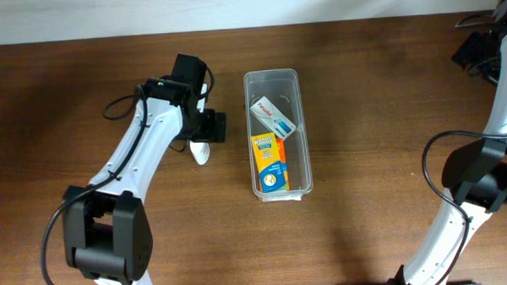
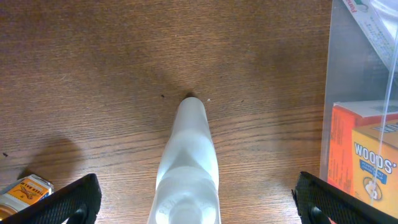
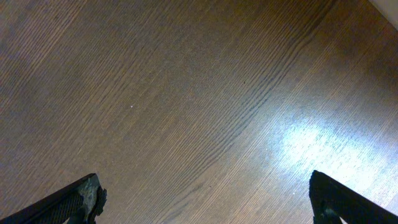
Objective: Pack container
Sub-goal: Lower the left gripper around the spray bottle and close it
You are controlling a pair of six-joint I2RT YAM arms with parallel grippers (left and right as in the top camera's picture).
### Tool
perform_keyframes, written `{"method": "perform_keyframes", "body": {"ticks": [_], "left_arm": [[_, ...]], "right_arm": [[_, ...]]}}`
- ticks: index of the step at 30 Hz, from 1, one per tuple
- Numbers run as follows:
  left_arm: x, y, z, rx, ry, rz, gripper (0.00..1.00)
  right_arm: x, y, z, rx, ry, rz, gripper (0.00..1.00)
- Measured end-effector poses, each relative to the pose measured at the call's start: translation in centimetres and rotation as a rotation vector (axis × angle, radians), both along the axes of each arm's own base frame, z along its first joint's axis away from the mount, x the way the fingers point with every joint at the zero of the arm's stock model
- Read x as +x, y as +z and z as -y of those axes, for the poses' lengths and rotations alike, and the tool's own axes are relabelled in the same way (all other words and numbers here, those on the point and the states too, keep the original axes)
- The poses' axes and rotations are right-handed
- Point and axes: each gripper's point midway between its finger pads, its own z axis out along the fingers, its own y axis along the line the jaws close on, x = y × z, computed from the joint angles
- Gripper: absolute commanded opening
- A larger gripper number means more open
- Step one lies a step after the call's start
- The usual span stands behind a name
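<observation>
My left gripper moves down around the white plastic bottle (image 1: 200, 152) (image 2: 188, 163) next and closes on both sides, since it lies below, already between the open fingers.
The container (image 1: 275, 77) is a long clear bin in the middle of the table. In it lie a white and red box (image 1: 272, 116) and an orange and yellow box (image 1: 270, 164). Its clear wall (image 2: 339, 74) and the orange box (image 2: 367, 162) show at the right of the left wrist view. A white plastic bottle (image 2: 188, 163) lies on the wood just left of the container. My left gripper (image 2: 196, 208) hangs above it, open, one finger on each side and neither touching it. My right gripper (image 3: 205, 205) is open over bare wood.
A small orange and yellow tin (image 2: 23, 190) lies on the table beside the left finger (image 2: 69, 200). The left arm (image 1: 148, 142) reaches in from the lower left. The right arm (image 1: 491, 164) stands along the right edge, with black cables (image 1: 478, 46) at the far right corner.
</observation>
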Motion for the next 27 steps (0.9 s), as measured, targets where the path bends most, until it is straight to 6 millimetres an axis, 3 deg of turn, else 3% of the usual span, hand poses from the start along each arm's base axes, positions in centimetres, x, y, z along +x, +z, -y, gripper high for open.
{"method": "perform_keyframes", "body": {"ticks": [8,15,21,27], "left_arm": [[0.0,-0.2,0.0,0.014,-0.06,-0.003,1.0],[-0.3,-3.1,-0.1,0.034,-0.075,-0.076,0.99],[-0.3,-3.3,-0.1,0.036,-0.078,-0.079,0.99],[-0.3,-3.2,-0.1,0.036,-0.081,-0.079,0.89]], "right_arm": [[0.0,0.0,0.0,0.0,-0.001,0.0,0.99],[0.0,0.0,0.0,0.0,-0.001,0.0,0.98],[0.0,0.0,0.0,0.0,0.0,0.0,0.98],[0.0,0.0,0.0,0.0,-0.001,0.0,0.98]]}}
